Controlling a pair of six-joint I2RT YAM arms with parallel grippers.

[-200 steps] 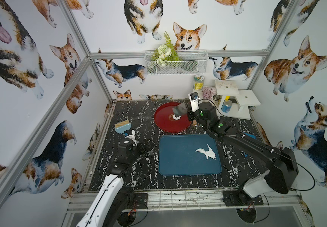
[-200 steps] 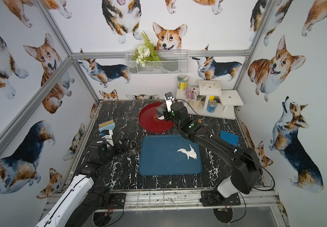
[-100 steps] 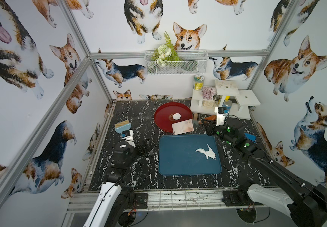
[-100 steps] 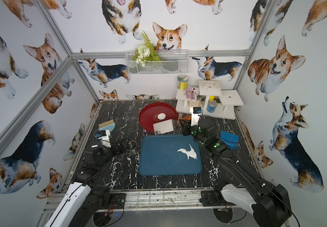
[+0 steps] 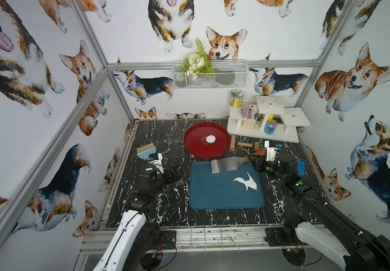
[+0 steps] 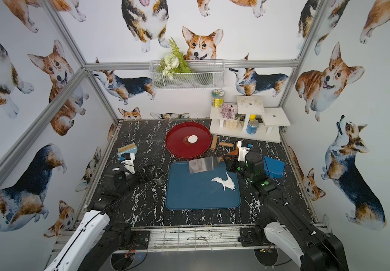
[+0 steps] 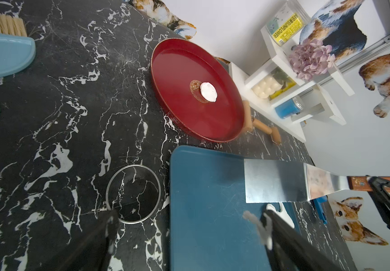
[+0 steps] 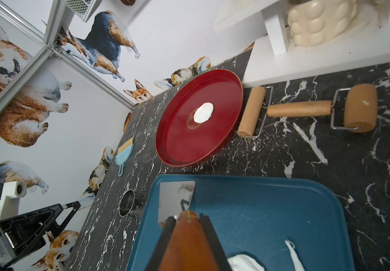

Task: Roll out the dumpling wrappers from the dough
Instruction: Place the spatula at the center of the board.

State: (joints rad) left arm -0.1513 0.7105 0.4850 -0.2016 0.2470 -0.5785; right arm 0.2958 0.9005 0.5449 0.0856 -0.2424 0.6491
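Observation:
Next, my right gripper carries the spatula away from the red plate [image 5: 190, 146] and down and releases it on the marble [image 5: 242, 152] beside the wooden roller, since its blade is bare.
A small round white dumpling wrapper [image 5: 211, 139] [image 8: 203, 112] lies in the middle of the red plate [image 5: 190, 146]. A ragged white scrap of dough [image 5: 246, 181] [image 6: 224, 182] lies on the right half of the blue tray [image 5: 212, 194]. My right gripper [image 5: 254, 160] [image 8: 187, 217] is shut on the wooden handle of a metal spatula. Its bare blade [image 5: 224, 165] [image 7: 273, 181] hangs over the tray's far edge. My left gripper [image 5: 177, 172] [image 7: 189, 218] stands open and empty at the tray's left side, with bits of dough stuck to one finger [image 7: 265, 228].
A metal ring cutter [image 7: 133, 193] lies on the marble by the left gripper. A wooden roller [image 5: 245, 144] lies right of the plate, below a white shelf [image 5: 266, 122]. A brush and dustpan [image 5: 146, 151] sit at the far left, a blue block [image 6: 273, 166] at the right.
My right arm has drawn back from over the red plate to the tray's far right corner, spatula still in its grip. The round wrapper now lies uncovered on the plate. The left arm barely moved.

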